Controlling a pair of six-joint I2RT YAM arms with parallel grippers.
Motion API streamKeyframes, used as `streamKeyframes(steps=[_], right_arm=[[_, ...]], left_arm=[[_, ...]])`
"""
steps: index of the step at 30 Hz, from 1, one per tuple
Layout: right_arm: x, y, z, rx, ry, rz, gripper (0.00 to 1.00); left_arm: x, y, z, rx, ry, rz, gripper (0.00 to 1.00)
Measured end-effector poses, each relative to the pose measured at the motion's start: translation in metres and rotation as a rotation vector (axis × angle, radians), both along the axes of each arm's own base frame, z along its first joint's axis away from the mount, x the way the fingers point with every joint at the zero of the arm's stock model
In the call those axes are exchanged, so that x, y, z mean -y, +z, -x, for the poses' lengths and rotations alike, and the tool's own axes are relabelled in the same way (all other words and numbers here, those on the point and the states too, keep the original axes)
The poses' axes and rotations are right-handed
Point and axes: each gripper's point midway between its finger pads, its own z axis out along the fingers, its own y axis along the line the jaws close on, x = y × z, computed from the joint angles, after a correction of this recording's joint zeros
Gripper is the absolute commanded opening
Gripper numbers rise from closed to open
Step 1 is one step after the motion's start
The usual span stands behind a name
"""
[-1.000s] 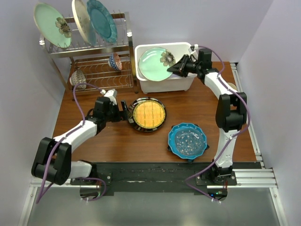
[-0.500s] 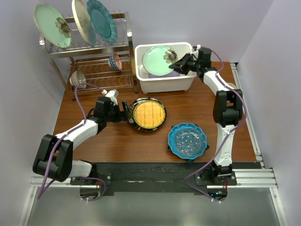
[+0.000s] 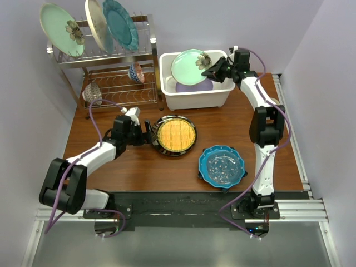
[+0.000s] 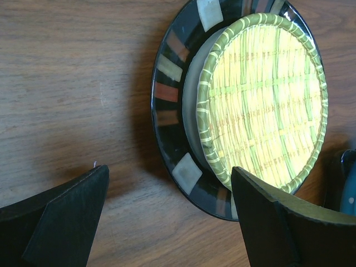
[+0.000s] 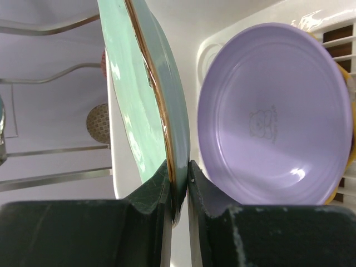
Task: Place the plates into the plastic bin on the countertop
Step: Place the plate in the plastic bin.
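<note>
My right gripper lowers into the bin next and releases the mint plate onto the lilac plate (image 3: 194,87), which lies below the gripper with its top clear.
My right gripper (image 3: 213,70) (image 5: 178,183) is shut on the rim of a mint plate with a flower (image 3: 188,67) (image 5: 146,94), holding it tilted above the white plastic bin (image 3: 167,99). A lilac plate (image 3: 194,87) (image 5: 272,117) lies flat in the bin, over an orange one. My left gripper (image 3: 148,133) (image 4: 169,208) is open, its fingers (image 4: 67,214) astride the left edge of the dark-rimmed plate (image 3: 176,135) (image 4: 167,94), which has a separate woven-pattern plate stacked on it and lies on the countertop (image 3: 111,167). A blue scalloped dotted plate (image 3: 222,165) lies at the front right over a dark-blue one.
A chrome wire dish rack (image 3: 111,78) stands at the back left, holding another mint flower plate (image 3: 60,29), a cream plate (image 3: 95,23) and a teal plate (image 3: 120,23) on top, and small patterned bowls (image 3: 136,72) below.
My right gripper has moved the mint plate back and lower over the bin, uncovering the lilac plate beneath. My left gripper has edged slightly toward the dark-rimmed plate.
</note>
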Motion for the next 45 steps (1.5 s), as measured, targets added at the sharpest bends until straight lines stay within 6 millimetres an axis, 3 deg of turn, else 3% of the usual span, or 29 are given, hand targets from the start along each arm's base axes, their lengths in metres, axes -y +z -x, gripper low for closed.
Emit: streamKeyframes(steps=[4,10,12,20,28,35,45], right_arm=[[0.002,-0.013,0.0,-0.021,0.006,0.032,0.0],[0.007,-0.059,0.002,-0.101,0.015,0.09,0.0],[0.006,-0.063,0.002,-0.094,0.022,0.106,0.0],[0.006,-0.065,0.006,-0.102,0.039,0.118,0.01],[0.008,-0.068,0.008,-0.096,0.051,0.137,0.09],[0.01,-0.071,0.009,-0.091,0.061,0.158,0.26],[0.017,-0.071,0.013,-0.091,0.071,0.188,0.4]], left_arm=[[0.0,0.0,0.0,-0.002,-0.002,0.001,0.95],[0.0,-0.002,0.001,-0.004,-0.002,0.001,0.95],[0.0,-0.003,0.002,-0.006,-0.002,0.0,0.95],[0.0,-0.006,0.003,-0.013,-0.002,-0.002,0.95],[-0.001,-0.009,0.004,-0.021,-0.002,-0.004,0.95],[-0.001,-0.01,0.005,-0.024,-0.002,-0.005,0.95],[-0.001,-0.012,0.005,-0.031,-0.001,-0.006,0.95]])
